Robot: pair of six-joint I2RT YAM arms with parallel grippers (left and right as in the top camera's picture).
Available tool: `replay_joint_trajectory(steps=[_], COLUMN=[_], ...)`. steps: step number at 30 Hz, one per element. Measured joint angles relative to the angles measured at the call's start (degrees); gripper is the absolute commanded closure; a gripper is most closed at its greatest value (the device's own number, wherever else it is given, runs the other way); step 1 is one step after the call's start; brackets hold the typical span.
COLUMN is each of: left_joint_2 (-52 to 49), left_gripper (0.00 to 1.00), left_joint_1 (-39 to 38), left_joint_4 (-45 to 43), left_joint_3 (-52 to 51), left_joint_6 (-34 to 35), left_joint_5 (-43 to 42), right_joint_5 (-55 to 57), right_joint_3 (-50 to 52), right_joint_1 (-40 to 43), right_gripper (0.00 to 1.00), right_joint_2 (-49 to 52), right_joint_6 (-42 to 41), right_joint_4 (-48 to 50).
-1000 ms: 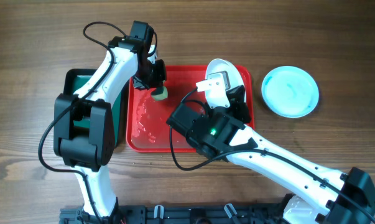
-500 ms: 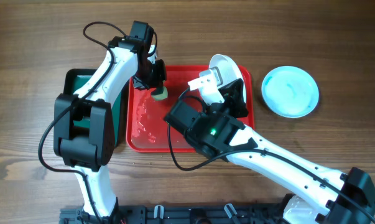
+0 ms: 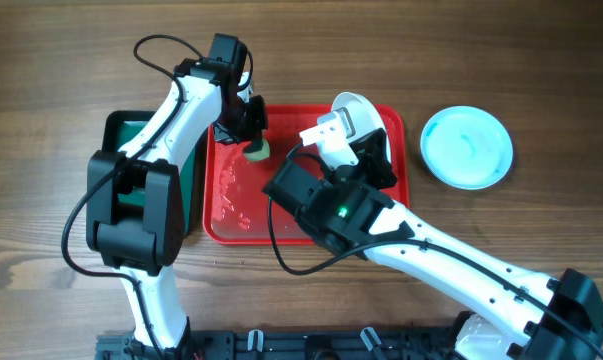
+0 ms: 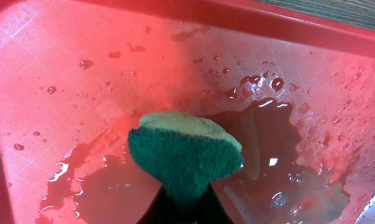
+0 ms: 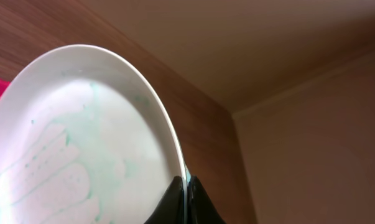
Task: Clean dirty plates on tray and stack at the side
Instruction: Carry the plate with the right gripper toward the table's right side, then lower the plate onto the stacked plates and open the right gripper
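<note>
My right gripper swings across and lowers its plate onto the pale aqua plate (image 3: 467, 148) next, since that lies below it and to its right in the overhead view.
The red tray (image 3: 231, 215) lies wet in the middle of the table; it also shows in the left wrist view (image 4: 63, 74). My right gripper (image 5: 186, 182) is shut on the rim of a white dirty plate (image 5: 81, 143) with pale green smears, holding it tilted on edge over the tray's right part (image 3: 356, 108). My left gripper (image 3: 249, 128) is shut on a green and yellow sponge (image 4: 184, 155), held over the tray's upper left part, left of the plate. A pale aqua plate (image 3: 467, 146) lies flat on the table to the right of the tray.
A dark green tray (image 3: 121, 135) sits left of the red tray, partly under my left arm. Water pools and drops (image 4: 268, 149) cover the red tray's floor. Wooden table (image 3: 541, 60) surrounds everything.
My right gripper has shifted slightly left with the plate, tilting it more upright. My left gripper and the sponge have stayed in place.
</note>
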State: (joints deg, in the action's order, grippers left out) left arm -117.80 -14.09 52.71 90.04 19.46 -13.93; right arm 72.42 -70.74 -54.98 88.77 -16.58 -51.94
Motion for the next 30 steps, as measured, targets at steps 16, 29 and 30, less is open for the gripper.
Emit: replay_joint_trajectory(steps=[16, 29, 30], left_joint_2=[0.0, 0.0, 0.0], left_gripper=[0.96, 0.96, 0.96], left_joint_1=[0.0, 0.0, 0.0], left_joint_4=[0.0, -0.04, 0.0], left_joint_3=[0.0, 0.0, 0.0], left_joint_6=[0.04, 0.2, 0.2], left_joint_5=[0.2, 0.22, 0.22], right_joint_5=[-28.28, -75.8, -77.13], right_joint_3=[0.0, 0.0, 0.0], right_joint_1=[1.92, 35.56, 38.14], right_gripper=[0.96, 0.96, 0.96], right_joint_2=[-0.02, -0.02, -0.02], right_joint_6=[0.2, 2.49, 2.82], right_joint_4=[4.48, 9.6, 9.27])
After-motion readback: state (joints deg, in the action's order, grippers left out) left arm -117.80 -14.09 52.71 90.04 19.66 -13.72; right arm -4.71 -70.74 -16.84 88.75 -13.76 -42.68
